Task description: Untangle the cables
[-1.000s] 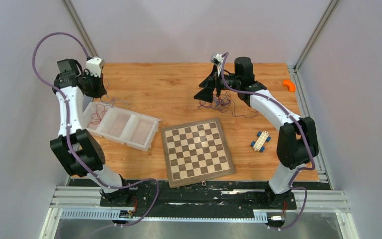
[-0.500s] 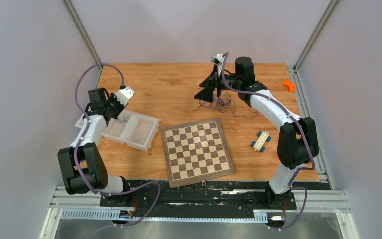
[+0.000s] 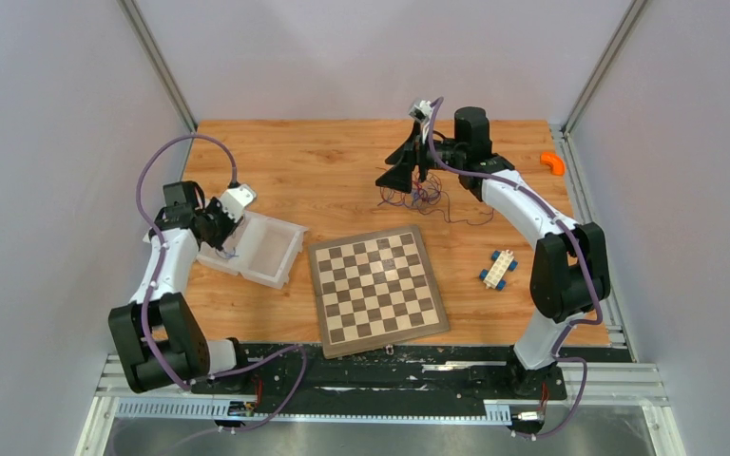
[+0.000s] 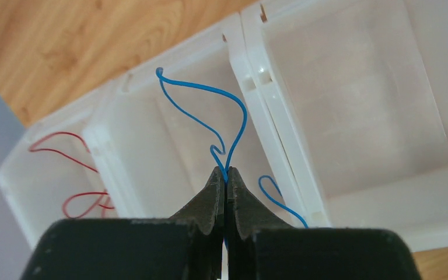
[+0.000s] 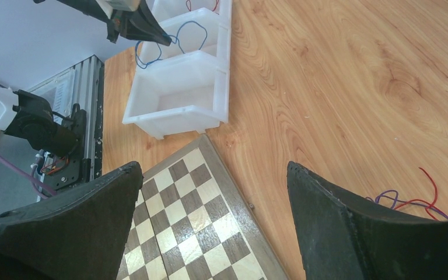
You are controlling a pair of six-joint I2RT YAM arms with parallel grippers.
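My right gripper is open and needs to move down and to the right in the top view, onto the tangle's middle [image 3: 425, 195].
My left gripper [image 4: 226, 174] is shut on a thin blue cable [image 4: 235, 111] and holds it over the middle compartment of a white three-part tray [image 4: 251, 81]. A red cable [image 4: 73, 175] lies in the tray's end compartment. In the top view the left gripper [image 3: 227, 234] is over the tray [image 3: 283, 255]. My right gripper [image 3: 402, 173] is open and empty, raised above the table beside a tangle of red, blue and purple cables [image 3: 428, 197]. That tangle shows at the right edge of the right wrist view [image 5: 411, 201].
A chessboard [image 3: 378, 287] lies at the front middle, also showing at the bottom of the right wrist view [image 5: 192, 233]. A blue and white toy block [image 3: 499, 269] lies right of it. An orange piece [image 3: 553, 162] sits at the back right edge.
My left arm has swung forward and down from the back left corner, bringing the gripper low over the tray. The right arm has barely moved.
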